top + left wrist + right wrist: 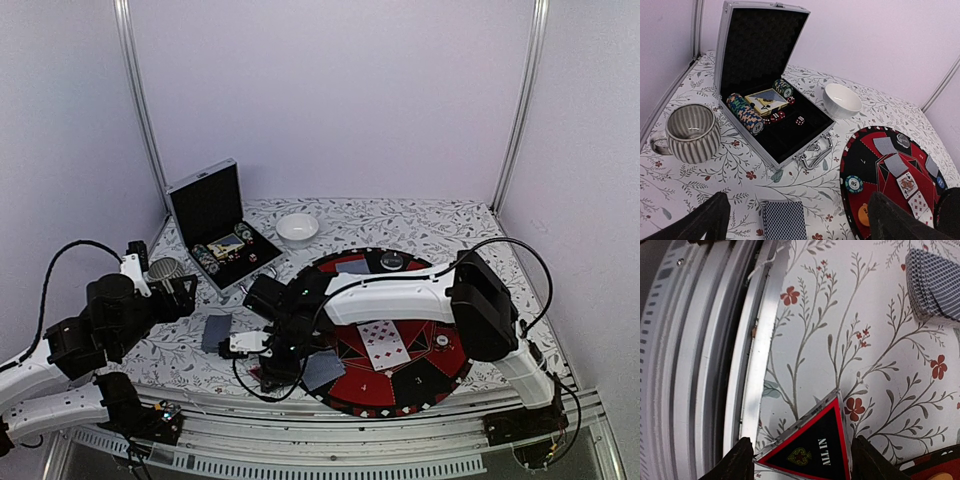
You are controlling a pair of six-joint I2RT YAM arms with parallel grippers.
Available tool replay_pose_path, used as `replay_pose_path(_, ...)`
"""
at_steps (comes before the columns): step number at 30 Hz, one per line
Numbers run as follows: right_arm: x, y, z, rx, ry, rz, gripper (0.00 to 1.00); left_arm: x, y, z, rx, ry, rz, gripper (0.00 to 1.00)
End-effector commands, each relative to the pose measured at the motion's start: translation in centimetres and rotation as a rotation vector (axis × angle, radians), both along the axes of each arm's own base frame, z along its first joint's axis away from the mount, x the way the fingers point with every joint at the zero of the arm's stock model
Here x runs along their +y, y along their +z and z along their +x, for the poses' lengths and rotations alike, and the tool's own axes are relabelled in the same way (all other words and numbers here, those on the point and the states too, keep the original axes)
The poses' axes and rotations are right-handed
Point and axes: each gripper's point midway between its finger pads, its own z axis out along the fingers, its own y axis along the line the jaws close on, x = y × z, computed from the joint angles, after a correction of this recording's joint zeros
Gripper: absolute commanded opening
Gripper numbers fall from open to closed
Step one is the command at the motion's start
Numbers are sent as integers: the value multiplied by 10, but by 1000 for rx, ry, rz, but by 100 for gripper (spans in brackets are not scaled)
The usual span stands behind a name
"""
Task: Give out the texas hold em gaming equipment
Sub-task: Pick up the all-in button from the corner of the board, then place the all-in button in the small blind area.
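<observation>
The right gripper lifts and turns across the mat (445, 378) past the face-up cards (384, 343) next. It then lowers toward the blue button, where red felt lies bare for the plaque.
My right gripper (799, 466) is low over the table's front edge (272, 368), its fingers against both sides of a black and red triangular "ALL IN" plaque (812, 450). A deck of blue-backed cards (784, 220) lies on the cloth; it also shows in the top view (216, 332) and the right wrist view (935, 285). My left gripper (799, 225) hovers open and empty above that deck. Face-up cards (384, 343) and face-down cards (885, 146) lie on the round mat (445, 378), with a green chip (854, 184) and an orange button (864, 214). Stacked chips (745, 112) sit in the case.
The open silver case (760, 50) stands at the back left with cards and red dice in it. A striped mug (691, 132) is left of it and a white bowl (841, 100) is right of it. The metal table rail (752, 365) runs beside my right gripper.
</observation>
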Motion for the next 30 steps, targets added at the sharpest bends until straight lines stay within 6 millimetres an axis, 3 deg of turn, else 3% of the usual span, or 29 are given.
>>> replay_pose_path(1,24,126,-11,58,36,301,54,4,-9,0,13,13,17,98)
replay_pose_path(4,23,177,-4,98,20,430,53,3,-11,0,17,7,19,98)
replay_pose_path(6,14,199,17,105,-51,481,53,3,-11,-1,17,3,16,98)
replay_pose_path(8,-3,209,55,108,-211,493,53,2,-11,-1,17,-3,13,98)
replay_pose_path(10,-35,205,105,76,-434,463,53,1,-11,-2,17,-9,10,98)
replay_pose_path(12,-84,190,153,42,-666,408,53,1,-12,-2,17,-15,11,98)
replay_pose_path(15,-168,166,194,42,-972,336,53,0,-13,-2,17,-23,16,98)
replay_pose_path(17,-226,127,204,47,-1137,239,53,-1,-13,-3,15,-28,21,98)
replay_pose_path(21,-310,82,206,41,-1351,116,53,-1,-13,-2,11,-31,28,98)
replay_pose_path(25,-364,47,202,16,-1487,7,53,-2,-13,-2,10,-33,30,98)
replay_pose_path(27,-373,34,197,22,-1504,-33,53,-2,-13,-2,9,-34,28,98)
replay_pose_path(30,-370,27,190,59,-1498,-38,50,-2,-12,-2,10,-36,28,98)
